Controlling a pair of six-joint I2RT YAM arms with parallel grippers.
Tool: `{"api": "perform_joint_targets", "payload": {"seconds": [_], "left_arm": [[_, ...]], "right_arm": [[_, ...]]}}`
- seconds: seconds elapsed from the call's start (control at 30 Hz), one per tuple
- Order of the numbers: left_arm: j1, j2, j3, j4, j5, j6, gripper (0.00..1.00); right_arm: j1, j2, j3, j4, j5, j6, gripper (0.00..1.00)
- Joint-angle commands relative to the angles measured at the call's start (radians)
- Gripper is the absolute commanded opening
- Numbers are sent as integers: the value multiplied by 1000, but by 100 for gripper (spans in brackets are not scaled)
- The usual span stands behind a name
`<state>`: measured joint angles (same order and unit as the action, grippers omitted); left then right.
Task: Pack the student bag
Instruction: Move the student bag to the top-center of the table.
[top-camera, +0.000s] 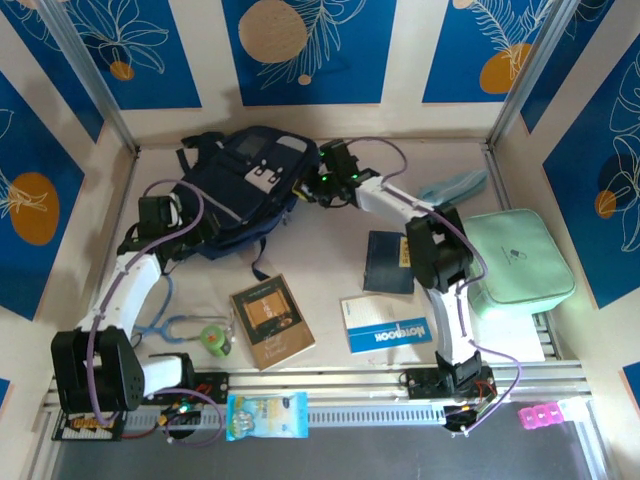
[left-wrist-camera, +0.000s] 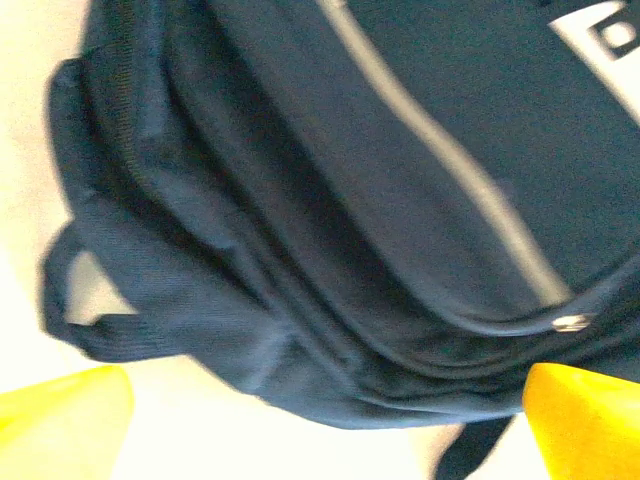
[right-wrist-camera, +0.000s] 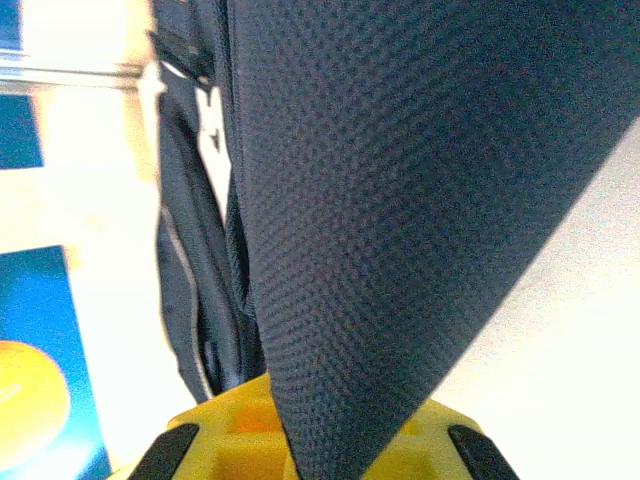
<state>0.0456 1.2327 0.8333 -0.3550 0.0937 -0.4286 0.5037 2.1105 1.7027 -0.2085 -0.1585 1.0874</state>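
Observation:
The bag sits off centre, so my right gripper will drag its mesh strap (right-wrist-camera: 400, 200) toward the light-blue pouch next and then let go of it.
The student bag (top-camera: 245, 180), a navy backpack with a grey-white patch, lies at the back of the table, left of centre. My left gripper (top-camera: 188, 215) sits at its left side. In the left wrist view the bag (left-wrist-camera: 350, 180) is close ahead and the left gripper (left-wrist-camera: 320, 425) stands wide open, its yellow fingertips (left-wrist-camera: 60, 410) apart at the bottom corners with nothing between them. My right gripper (top-camera: 312, 187) is at the bag's right edge. In the right wrist view the right gripper (right-wrist-camera: 330, 445) is shut on a navy mesh strap (right-wrist-camera: 400, 200) of the bag.
A mint-green zip case (top-camera: 520, 260) lies at the right, with a light-blue pouch (top-camera: 455, 185) behind it. A dark booklet (top-camera: 388, 262), a blue-white notebook (top-camera: 385, 325), a brown book (top-camera: 272, 320) and a green roll (top-camera: 215, 338) lie in front. A snack packet (top-camera: 265, 415) rests on the front rail.

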Motion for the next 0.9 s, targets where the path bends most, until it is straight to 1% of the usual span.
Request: {"api": "perform_joint_targets", "payload": {"seconds": [0.0,0.17,0.33,0.43,0.47,0.5,0.53,0.57,0.63,0.7,0.77,0.83,0.87], "left_arm": [[10,30,38,-14,62,-27,100],[8,51,40,8,138,-36,100],[5,55,42,17,183,-45,100],[-2,53,43,21,200,-41,100],[-5,53,45,21,204,-39,100],[-8,54,48,21,207,-39,100],[-12,54,53,18,208,-40,100],[-17,53,57,15,209,-42,100],[-31,53,61,11,206,-47,100],[-47,49,62,6,194,-59,100],[-73,48,58,-1,167,-89,100],[-117,46,47,-24,116,-164,100],[-140,48,36,-17,117,-191,100]], "right_arm": [[-83,-111,-29,-8,-71,-69,0],[-164,-192,-119,-26,-132,-110,0],[-248,-274,-220,-71,-92,-184,0],[-284,-270,-230,-110,-82,-229,1],[-290,-265,-228,-124,-76,-245,5],[-294,-257,-226,-144,-62,-267,12],[-296,-253,-222,-171,-30,-278,21],[-296,-251,-219,-217,32,-281,31],[-299,-264,-233,-254,97,-268,42],[-297,-301,-283,-235,106,-245,52],[-288,-334,-342,-200,81,-213,57],[-268,-358,-403,-169,47,-186,58],[-258,-363,-422,-161,40,-172,58]]}}
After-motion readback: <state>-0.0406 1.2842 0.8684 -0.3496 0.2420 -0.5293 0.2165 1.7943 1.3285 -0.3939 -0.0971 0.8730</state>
